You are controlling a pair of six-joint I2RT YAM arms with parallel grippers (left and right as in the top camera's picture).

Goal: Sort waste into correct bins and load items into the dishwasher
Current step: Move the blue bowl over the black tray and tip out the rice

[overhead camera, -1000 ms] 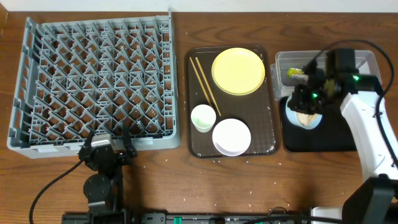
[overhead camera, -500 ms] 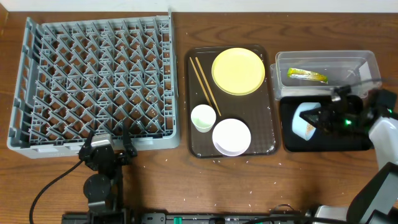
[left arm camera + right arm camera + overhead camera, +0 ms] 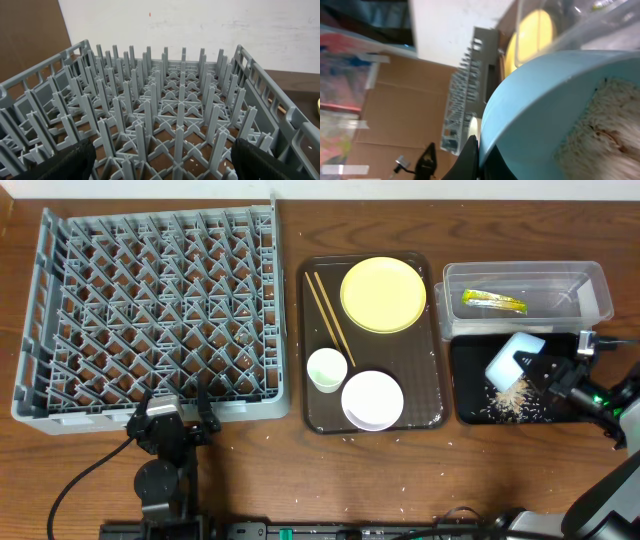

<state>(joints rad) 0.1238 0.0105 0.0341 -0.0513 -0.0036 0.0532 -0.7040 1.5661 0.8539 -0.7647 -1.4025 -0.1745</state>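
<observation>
My right gripper needs to swing over the bare space on the brown tray by the white bowl, turn the tipped bowl upright, lower it and release it.
My right gripper point(image 3: 545, 370) is shut on the rim of the light blue bowl point(image 3: 513, 358), tipped on its side over the black tray point(image 3: 470, 412). Beige rice point(image 3: 512, 400) lies in a pile on the tray below the bowl. In the right wrist view the bowl point(image 3: 560, 90) fills the lower right of the frame with rice point(image 3: 600, 130) still inside. The green-and-yellow wrapper point(image 3: 492, 301) lies in the clear tub point(image 3: 595, 280). The yellow plate point(image 3: 383, 294), chopsticks point(image 3: 329, 313), small cup point(image 3: 326, 369) and white bowl point(image 3: 372, 400) sit on the brown tray. My left gripper point(image 3: 160, 162) is open at the grey rack point(image 3: 150, 320).
The brown serving tray point(image 3: 432, 415) stands between the rack and the bins. Loose crumbs dot the table in front of the trays. The rack's upright pegs point(image 3: 165, 100) fill the left wrist view.
My right gripper has swung right and tipped the blue bowl onto its side. Some of the rice has spilled out onto the black tray. The left arm has not moved.
</observation>
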